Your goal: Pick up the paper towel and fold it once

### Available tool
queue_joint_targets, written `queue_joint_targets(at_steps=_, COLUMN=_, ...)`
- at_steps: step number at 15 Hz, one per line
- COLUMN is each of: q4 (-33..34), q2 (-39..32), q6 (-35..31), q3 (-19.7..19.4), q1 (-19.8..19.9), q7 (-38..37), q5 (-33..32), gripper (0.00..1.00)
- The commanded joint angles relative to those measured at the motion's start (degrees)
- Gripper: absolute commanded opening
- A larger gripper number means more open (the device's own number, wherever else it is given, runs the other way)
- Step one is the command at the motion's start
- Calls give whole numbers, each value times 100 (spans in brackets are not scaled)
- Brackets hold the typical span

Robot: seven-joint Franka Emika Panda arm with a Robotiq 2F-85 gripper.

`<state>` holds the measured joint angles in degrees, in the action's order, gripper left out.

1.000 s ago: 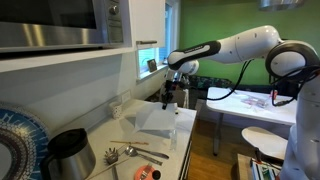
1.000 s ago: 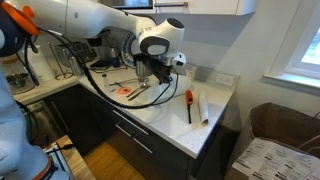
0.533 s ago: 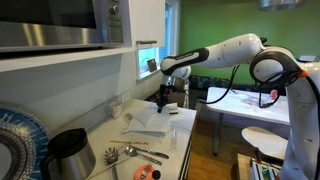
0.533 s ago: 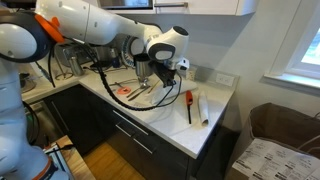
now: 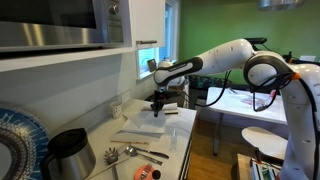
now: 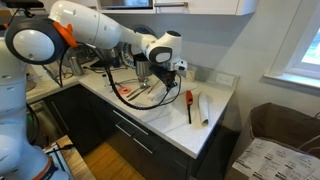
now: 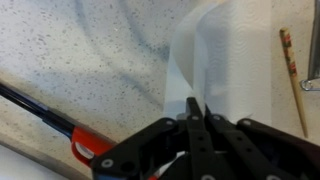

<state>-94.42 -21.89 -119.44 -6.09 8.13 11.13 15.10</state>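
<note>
My gripper moves down slightly toward the lying part of the paper towel next and releases the raised edge, since the flap curls over.
The paper towel (image 5: 138, 127) is a thin white sheet lying mostly on the pale countertop, with one edge lifted. My gripper (image 5: 160, 103) hangs just above its far edge. In the wrist view my gripper (image 7: 197, 106) has its jaws closed together on a raised flap of the towel (image 7: 215, 45), which runs away from the fingers across the speckled counter. In an exterior view my gripper (image 6: 160, 81) is low over the counter; the towel is hard to make out there.
A metal pot (image 5: 66, 150) and a blue-patterned plate (image 5: 14, 140) stand at the near end of the counter. Utensils (image 5: 128, 152) lie beside them. A small white cup (image 5: 116, 107) is by the wall. A red-handled tool (image 6: 188, 99) and a white roll (image 6: 203, 108) lie near the counter's edge.
My gripper has moved down and along the counter with the towel in it. The towel, held up and spread before, now lies lower and flatter on the counter.
</note>
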Motion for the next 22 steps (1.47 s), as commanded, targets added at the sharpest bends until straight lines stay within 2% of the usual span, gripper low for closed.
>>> queue_joint_targets(at_steps=1, q4=166, q2=-248, q6=-141, q3=-21, q1=-28, q7=-570, q5=-483, gripper=0)
queue_joint_targets(at_steps=9, q4=378, q2=-673, q6=-119, q3=-43, q1=-62, q7=-1111, q5=-1108, gripper=0)
queue_joint_targets(at_steps=15, q4=607, q2=-802, q6=-40, q3=153, q1=-16, q7=-1098, q5=-885, gripper=0)
queue_joint_targets(at_steps=22, q4=890, q2=-884, q6=-92, q3=224, q1=-60, q7=-1254, q5=-910, gripper=0)
